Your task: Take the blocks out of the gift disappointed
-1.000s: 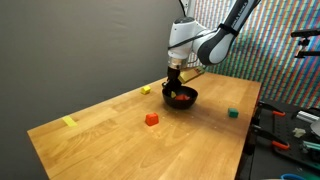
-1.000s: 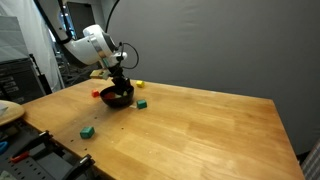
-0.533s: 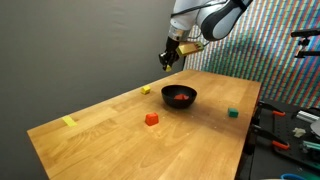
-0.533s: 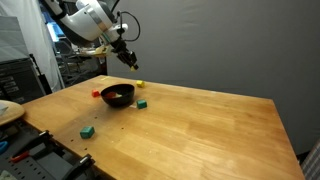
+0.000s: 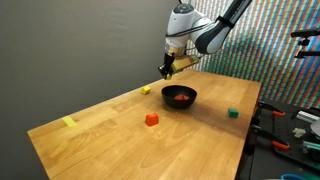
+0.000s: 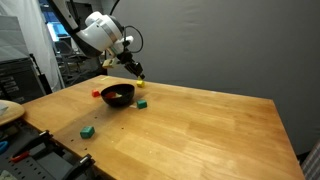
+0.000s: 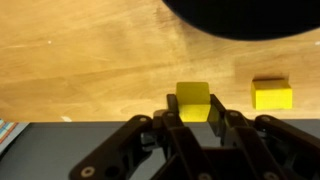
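My gripper next lowers the small yellow block slightly beside the other yellow one and opens, as the block hangs past the black bowl's rim (image 7: pixel 250 15) over bare table.
My gripper (image 7: pixel 196 112) is shut on a small yellow block (image 7: pixel 193 98) and holds it above the wooden table, beside the black bowl (image 5: pixel 181 103). In both exterior views the gripper (image 5: pixel 167 69) (image 6: pixel 136 71) hangs just off the bowl's (image 6: pixel 117 99) far side. A red block (image 5: pixel 180 97) lies inside the bowl. Another yellow block (image 7: pixel 272 94) (image 5: pixel 146 90) lies on the table close by. A red-orange block (image 5: pixel 151 119) and a green block (image 5: pixel 232 113) lie on the table. In the wrist view the bowl's dark rim (image 7: pixel 250 15) fills the top edge.
A flat yellow tape strip (image 5: pixel 69 122) lies near one table corner. In an exterior view a red block (image 6: pixel 96 94) and two green blocks (image 6: pixel 142 103) (image 6: pixel 88 131) lie around the bowl. Racks and tools stand past the table edge (image 5: pixel 285 125).
My gripper lifted out of the bowl with the yellow block, rose high, then came down a little on the bowl's far side.
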